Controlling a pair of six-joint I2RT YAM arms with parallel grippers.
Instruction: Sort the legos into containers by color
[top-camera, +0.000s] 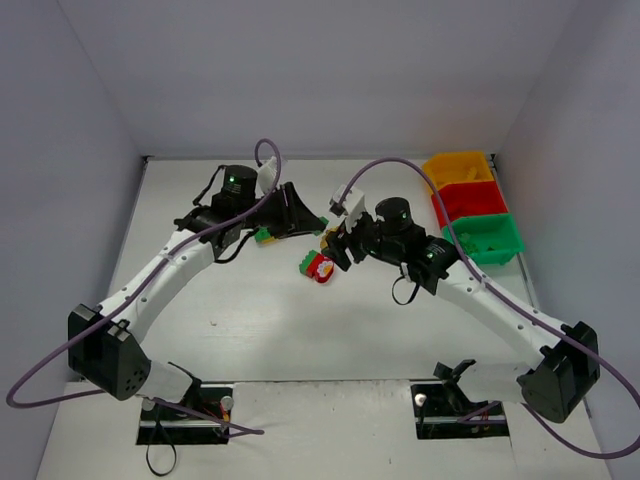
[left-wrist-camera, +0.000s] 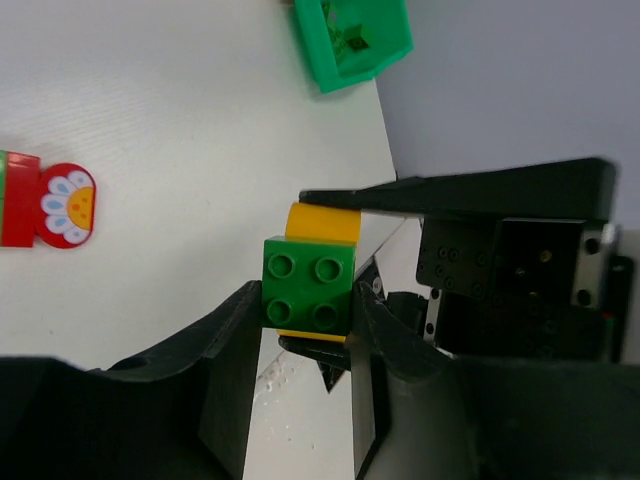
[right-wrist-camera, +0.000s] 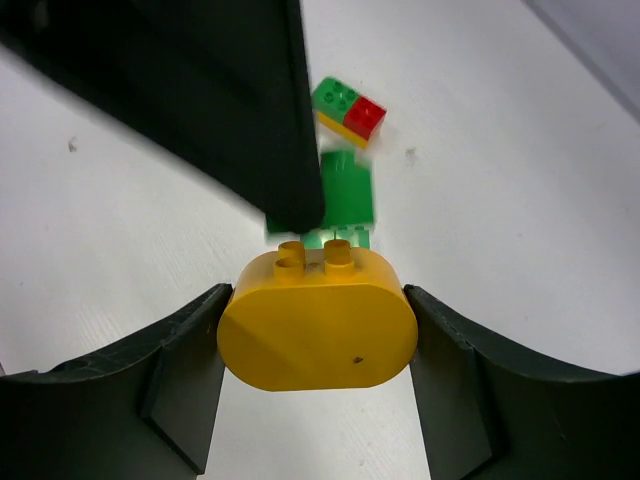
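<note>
My right gripper holds the matching yellow brick and should swing outward over the yellow bin (top-camera: 460, 165) to release it. The bin lies outward and to the gripper's right in the top view.
My left gripper (left-wrist-camera: 305, 305) is shut on a green brick (left-wrist-camera: 308, 285), with a yellow rounded brick (left-wrist-camera: 322, 222) right behind it. My right gripper (right-wrist-camera: 318, 325) is shut on that yellow brick (right-wrist-camera: 318, 320), and the blurred green brick (right-wrist-camera: 347, 190) lies just beyond its studs. I cannot tell whether the two are joined. The grippers meet above mid-table, left (top-camera: 316, 222) and right (top-camera: 336, 240). A red and green clump with a flower piece (top-camera: 318, 266) lies below them. The yellow bin (top-camera: 460, 165), red bin (top-camera: 470, 198) and green bin (top-camera: 485, 238) stand at the right edge.
A small green, red and yellow stack (top-camera: 265, 236) lies on the table under the left arm; it also shows in the right wrist view (right-wrist-camera: 350, 105). The green bin (left-wrist-camera: 352, 40) holds some green pieces. Walls close in the table on three sides.
</note>
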